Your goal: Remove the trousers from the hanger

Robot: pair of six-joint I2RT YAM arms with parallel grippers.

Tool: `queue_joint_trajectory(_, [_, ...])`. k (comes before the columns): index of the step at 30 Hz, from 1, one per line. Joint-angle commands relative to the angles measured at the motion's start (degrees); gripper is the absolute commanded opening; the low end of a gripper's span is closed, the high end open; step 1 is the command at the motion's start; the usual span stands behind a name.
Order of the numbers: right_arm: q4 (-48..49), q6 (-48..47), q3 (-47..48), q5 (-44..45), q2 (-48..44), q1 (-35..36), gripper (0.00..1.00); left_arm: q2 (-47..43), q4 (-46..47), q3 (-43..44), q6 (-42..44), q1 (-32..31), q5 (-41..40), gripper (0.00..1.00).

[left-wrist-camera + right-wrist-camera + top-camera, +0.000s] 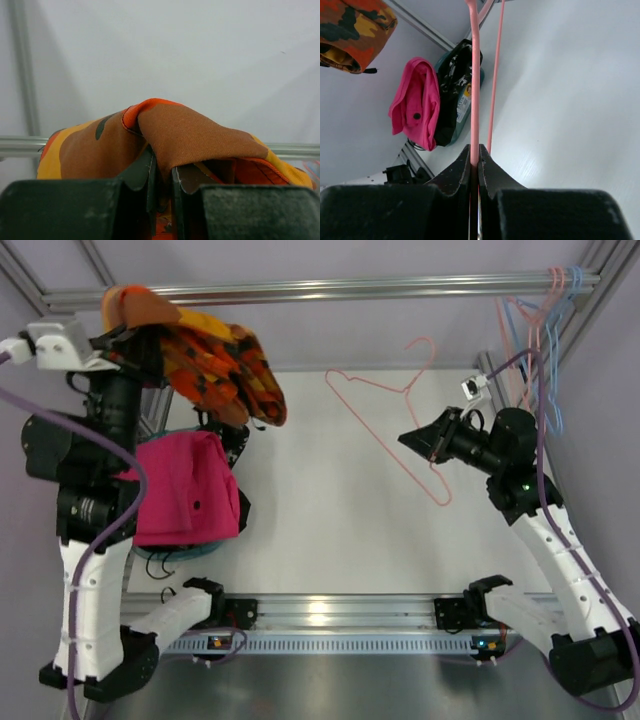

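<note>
My left gripper lowers the patterned trousers from near the bar down onto the magenta-pink trousers next and releases them, since the pink hanger is already bare.
My left gripper is shut on the orange-red-yellow patterned trousers and holds them high at the back left, near the rail. In the left wrist view the cloth is folded over my closed gripper. The magenta-pink trousers lie on a pile at the left and also show in the right wrist view. My right gripper is shut on the bare pink hanger, holding it over the table's middle. In the right wrist view the wire runs through my closed gripper.
A black garment with white marks lies under the magenta trousers, on something teal. Several spare hangers hang from the metal rail at the back right. Frame posts stand at the corners.
</note>
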Motion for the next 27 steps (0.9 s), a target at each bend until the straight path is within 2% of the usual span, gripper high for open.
queue_joint_trajectory(1, [0.1,-3.5,3.2,-0.3,-2.7,0.9,0.00,-8.1,11.7,-1.0,-2.6,7.4,-0.3,0.00])
queue_joint_trajectory(2, [-0.1,-3.6,3.2,-0.4,-2.8,1.0,0.00,-10.8,11.2,-1.9,-2.6,11.4,-0.8,0.00])
queue_joint_trajectory(5, [-1.1,-4.6,3.8,-0.7,-2.9,1.0,0.00,-16.7,9.0,-4.1,-1.0,18.0,-1.7,0.00])
queue_joint_trajectory(11, [-2.6,-5.9,5.1,-1.4,-3.3,0.9,0.00,-26.4,4.8,-8.9,6.0,25.7,-1.1,0.00])
queue_joint_trajectory(20, [-3.1,-6.9,4.7,-1.2,-3.8,0.9,0.00,-30.7,-6.6,-14.4,16.4,26.3,-9.0,0.00])
queue_joint_trajectory(27, [-3.9,-6.9,4.7,-0.7,-4.1,0.9,0.00,-31.2,-7.0,-25.4,20.1,26.2,-9.0,0.00])
